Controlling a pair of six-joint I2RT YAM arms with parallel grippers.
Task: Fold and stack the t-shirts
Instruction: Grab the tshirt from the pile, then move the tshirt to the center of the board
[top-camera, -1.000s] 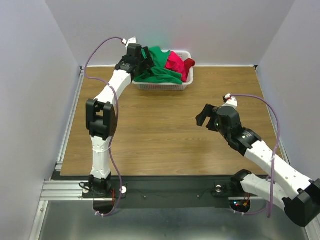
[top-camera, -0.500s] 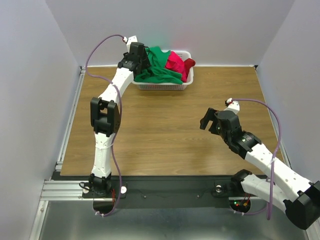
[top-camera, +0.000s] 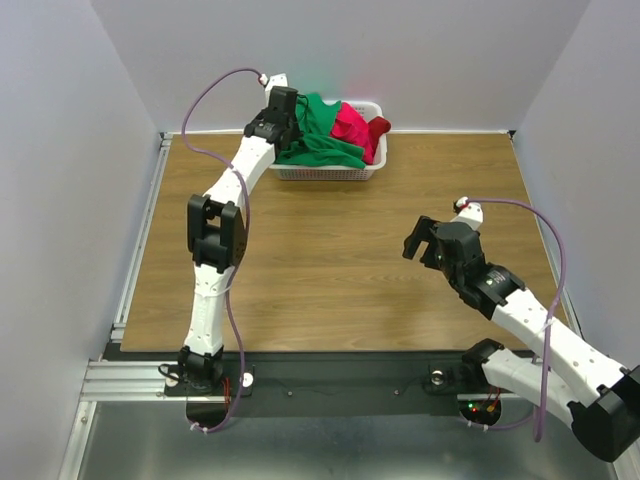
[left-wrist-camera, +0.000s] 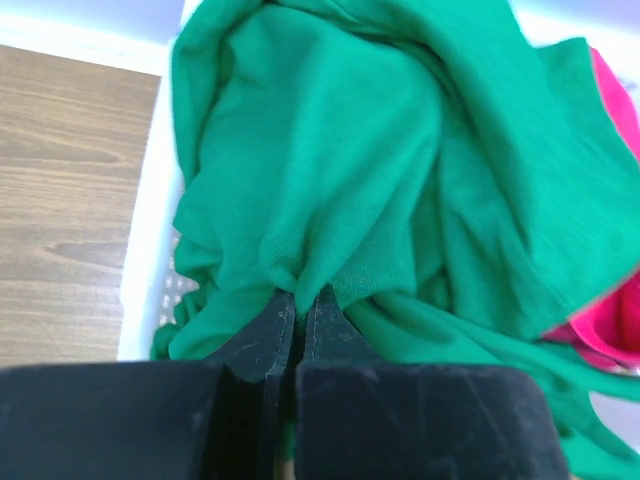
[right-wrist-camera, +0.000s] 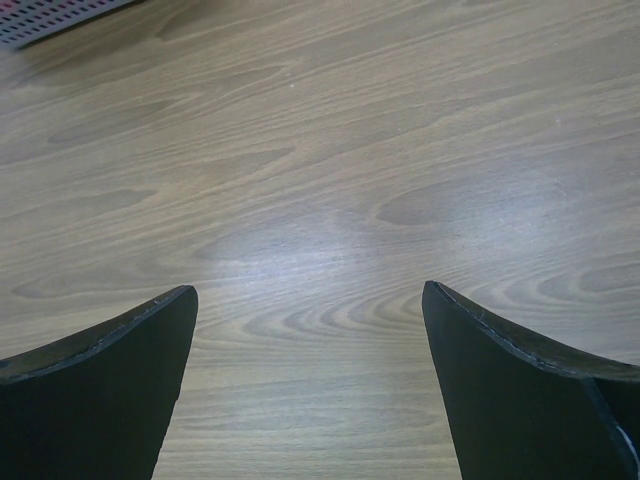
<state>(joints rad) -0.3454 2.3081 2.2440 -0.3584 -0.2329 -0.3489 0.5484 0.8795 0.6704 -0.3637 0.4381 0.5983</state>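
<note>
My left gripper lifts the green t-shirt's fold across and releases it from high above the table next, since clear bare wood lies back from the gripper and to its right in the top view.
A green t-shirt (top-camera: 322, 135) lies bunched in the white basket (top-camera: 325, 172) at the back of the table, with a pink-red t-shirt (top-camera: 352, 127) beside it on the right. My left gripper (top-camera: 292, 122) reaches over the basket's left end and is shut on a fold of the green t-shirt (left-wrist-camera: 340, 180); the cloth is pinched between the black fingers (left-wrist-camera: 262, 335). The pink-red t-shirt (left-wrist-camera: 612, 320) shows at the right edge of the left wrist view. My right gripper (top-camera: 416, 240) hovers open over bare wood at mid-right, its fingertips (right-wrist-camera: 130, 345) far apart with nothing between them.
The basket's white rim (left-wrist-camera: 150, 240) runs along the left of the green cloth. A corner of the basket (right-wrist-camera: 50, 15) shows at the top left of the right wrist view. Grey walls close in the table on three sides.
My left gripper has pushed further over the basket and closed from wide open onto the green t-shirt. The right arm has shifted slightly right and nearer, still open.
</note>
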